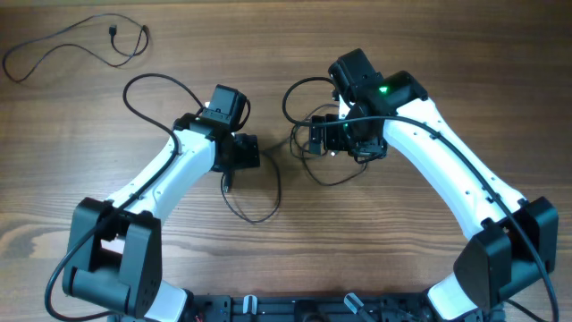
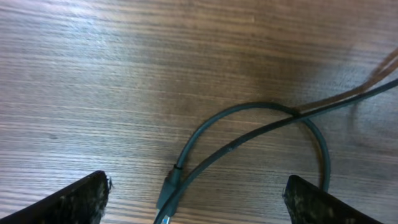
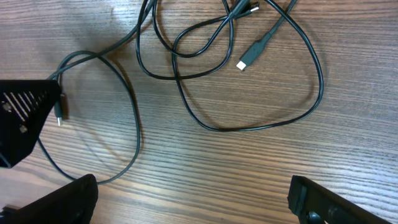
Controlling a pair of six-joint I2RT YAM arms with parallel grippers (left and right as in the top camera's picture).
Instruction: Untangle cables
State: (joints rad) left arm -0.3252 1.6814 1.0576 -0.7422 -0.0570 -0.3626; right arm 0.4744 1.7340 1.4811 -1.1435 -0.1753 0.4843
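A piece of the black cable crosses over the plug between my open fingers. Next, my left gripper lowers onto that crossing (image 1: 229, 175) (image 2: 172, 195) and closes.
One cable (image 1: 71, 45) lies apart at the far left of the table. A second cable (image 1: 259, 213) loops under my left arm. Its plug (image 2: 169, 190) lies on the wood between the fingers of my left gripper (image 2: 196, 202), which is wide open just above it and also shows in the overhead view (image 1: 237, 165). A loose tangle of cable (image 3: 249, 106) with a white-tipped plug (image 3: 252, 55) lies ahead of my right gripper (image 3: 199, 202), which is open and empty. In the overhead view the right gripper (image 1: 341, 136) hovers over that tangle (image 1: 308, 148).
The table is bare brown wood (image 1: 429, 54). The left gripper's black body (image 3: 22, 118) shows at the left edge of the right wrist view, close to the tangle. The arm bases stand at the near edge.
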